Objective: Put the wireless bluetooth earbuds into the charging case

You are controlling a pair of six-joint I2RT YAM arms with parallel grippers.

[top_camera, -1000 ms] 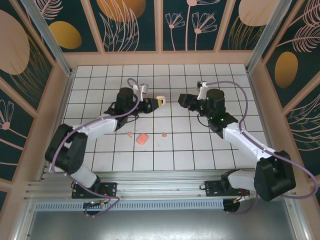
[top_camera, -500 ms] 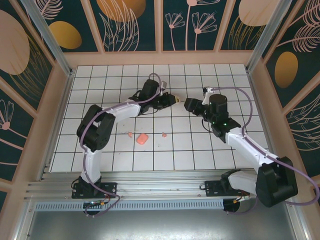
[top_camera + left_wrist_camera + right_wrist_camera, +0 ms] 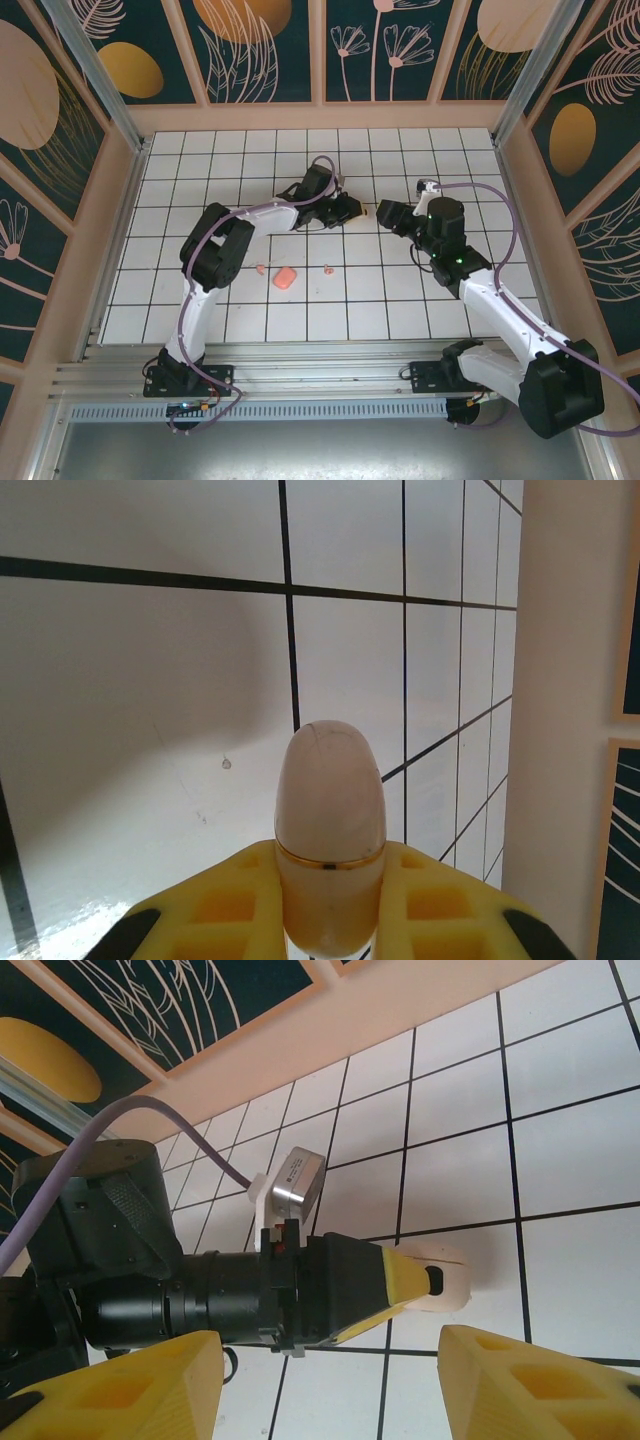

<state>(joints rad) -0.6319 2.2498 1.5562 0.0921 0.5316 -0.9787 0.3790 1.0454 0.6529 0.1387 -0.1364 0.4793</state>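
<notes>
The closed case will next go down to the white tiles beneath it with my left gripper, which will let go of it there.
My left gripper (image 3: 330, 880) is shut on a pale pink-white oval charging case (image 3: 330, 820). The case has a thin gold seam and its lid is closed; its rounded end pokes out past the yellow fingers (image 3: 440, 900). In the top view the left gripper (image 3: 354, 209) holds the case above the mid-back tiles. My right gripper (image 3: 384, 213) faces it from the right, a short gap away. In the right wrist view the right gripper (image 3: 330, 1380) is open and holds nothing, with the case (image 3: 452, 1282) ahead of it. Two tiny earbuds (image 3: 261, 269) (image 3: 328, 268) lie on the floor tiles.
A salmon-pink rounded block (image 3: 285, 278) lies between the two earbuds, nearer the arm bases. The white tiled floor (image 3: 200, 180) is ringed by a peach-coloured wall (image 3: 320, 118). The left arm's purple cable (image 3: 205, 235) arches over its links.
The left arm has reached to the right with the case, closing on the right gripper. The right gripper has drawn back a little to the right. Both jaws are unchanged.
</notes>
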